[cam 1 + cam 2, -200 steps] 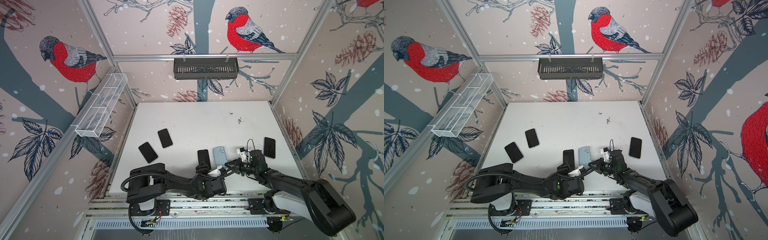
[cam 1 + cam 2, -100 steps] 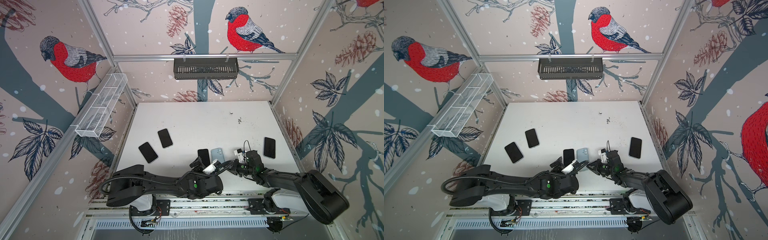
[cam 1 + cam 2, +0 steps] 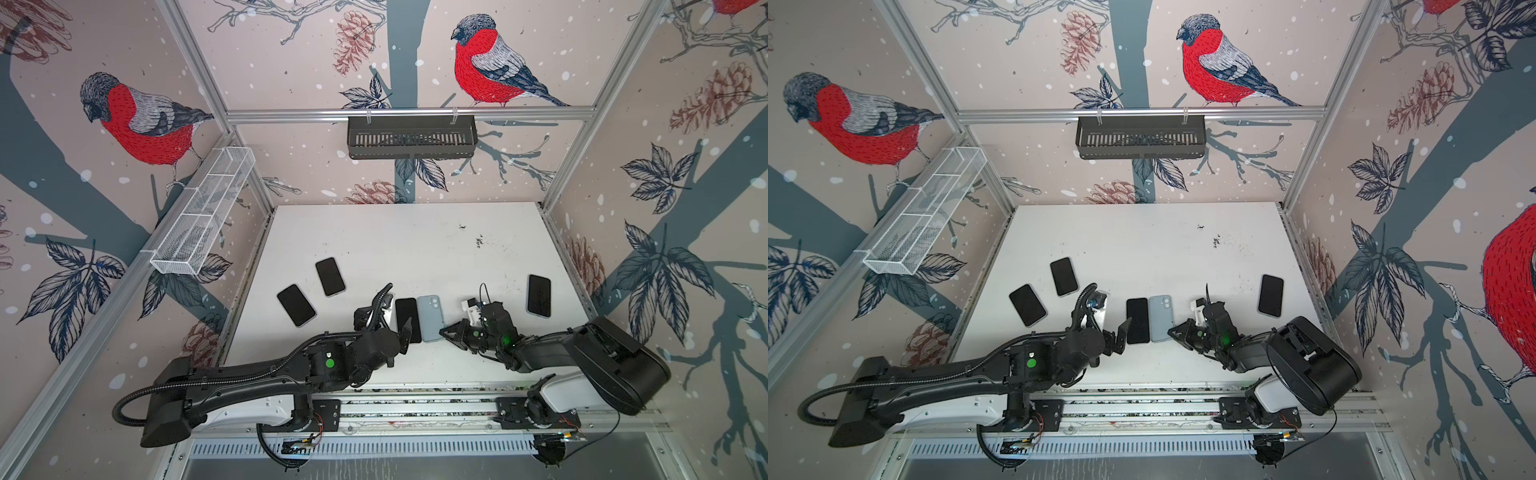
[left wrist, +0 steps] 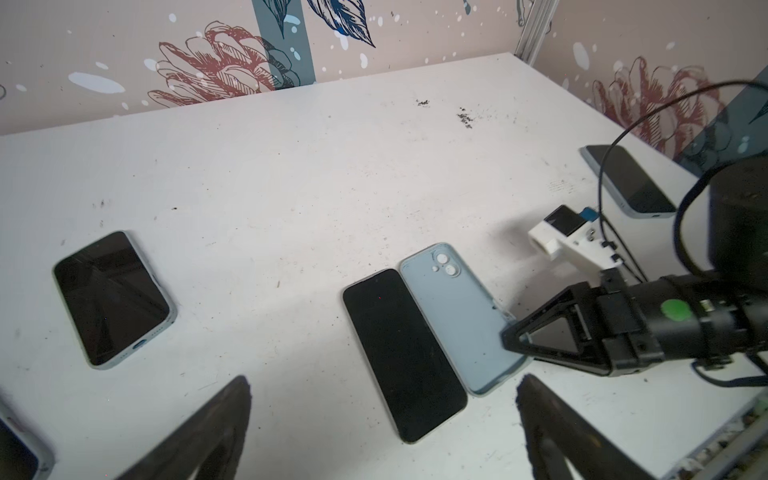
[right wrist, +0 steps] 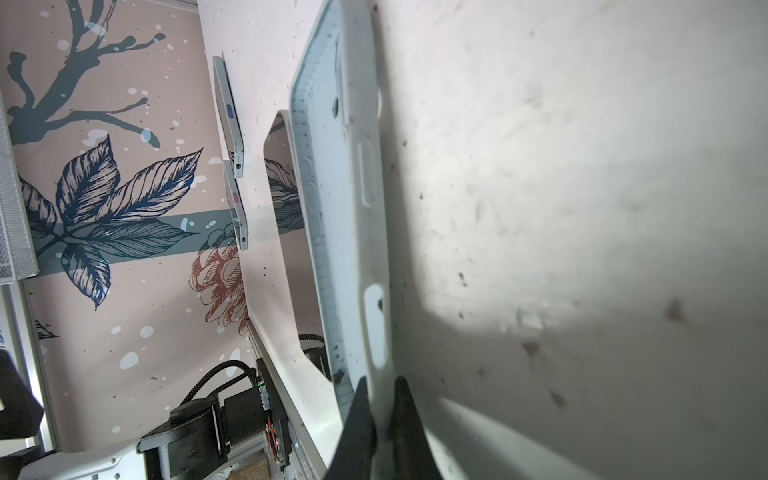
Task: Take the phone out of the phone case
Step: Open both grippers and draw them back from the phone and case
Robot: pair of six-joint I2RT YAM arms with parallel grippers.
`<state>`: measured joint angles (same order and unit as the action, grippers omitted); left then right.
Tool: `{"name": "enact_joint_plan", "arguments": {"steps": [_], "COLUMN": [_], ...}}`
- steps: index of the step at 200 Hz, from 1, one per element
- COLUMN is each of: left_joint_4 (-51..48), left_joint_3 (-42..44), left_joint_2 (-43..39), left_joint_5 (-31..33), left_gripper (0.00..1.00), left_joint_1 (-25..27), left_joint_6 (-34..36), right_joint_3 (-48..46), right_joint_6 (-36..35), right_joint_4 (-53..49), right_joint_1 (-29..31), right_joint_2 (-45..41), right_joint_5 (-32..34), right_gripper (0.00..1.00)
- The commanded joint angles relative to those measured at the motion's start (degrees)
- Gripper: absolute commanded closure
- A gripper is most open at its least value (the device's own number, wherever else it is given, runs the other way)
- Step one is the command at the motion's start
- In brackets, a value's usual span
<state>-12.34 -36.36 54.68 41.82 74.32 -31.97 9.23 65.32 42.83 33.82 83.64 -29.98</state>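
Note:
Next, the right gripper slides the case over the tabletop toward the bare phone (image 3: 1136, 320) (image 5: 294, 256), slightly back, and releases the case's side, as the phone is already outside.
The phone (image 3: 408, 319) lies bare and screen-up on the white table (image 3: 395, 241), outside its case. The empty light-blue phone case (image 3: 430, 318) lies right beside it, inside facing up, touching or nearly touching. My right gripper (image 3: 444, 332) is shut on the case's side wall near its near corner, seen close in the right wrist view (image 5: 381, 384) with the case (image 5: 345, 208) running away from the fingers. My left gripper (image 3: 388, 332) is open and holds nothing. In the left wrist view it (image 4: 382, 381) is clear of the near end of the phone (image 4: 399, 353).
Three more dark-screened phones in cases lie on the table: two at the left (image 3: 296, 305) (image 3: 330, 276) and one at the right (image 3: 539, 296). A black basket (image 3: 411, 137) hangs on the back wall and a white wire basket (image 3: 203, 216) on the left wall.
My left gripper opened fully and moved to the left and slightly toward the back, away from the phone. The phone stays flat on the table. The right gripper keeps its grip on the case.

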Motion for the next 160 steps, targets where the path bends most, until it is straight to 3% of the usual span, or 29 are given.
{"name": "enact_joint_plan", "arguments": {"steps": [1, 44, 106, 160], "left_joint_4": [-3.14, -3.67, -3.44, -3.92], "left_joint_3": [-0.59, -0.19, 0.04, 0.01], "left_joint_2": [-0.87, -1.83, -2.32, -2.97], "left_joint_5": [-0.86, -0.78, -0.89, 0.02], "left_gripper": [0.01, 0.02, 0.02, 0.02], "left_joint_1": [-0.15, -0.16, -0.15, -0.14], "left_joint_6": [-6.37, -9.17, -12.22, -13.8], "right_joint_3": [0.18, 2.0, 4.98, 6.98], "right_joint_6": [2.71, 6.32, 16.74, 21.33], "right_joint_4": [5.94, 9.92, 23.85, 27.69], "right_joint_1": [2.0, 9.08, 19.45, 25.11], "right_joint_2": [1.86, 6.28, 18.36, 23.54], "right_joint_5": [2.2, 7.07, 14.44, 21.08], "right_gripper": [0.99, 0.99, 1.0, 0.99]}}
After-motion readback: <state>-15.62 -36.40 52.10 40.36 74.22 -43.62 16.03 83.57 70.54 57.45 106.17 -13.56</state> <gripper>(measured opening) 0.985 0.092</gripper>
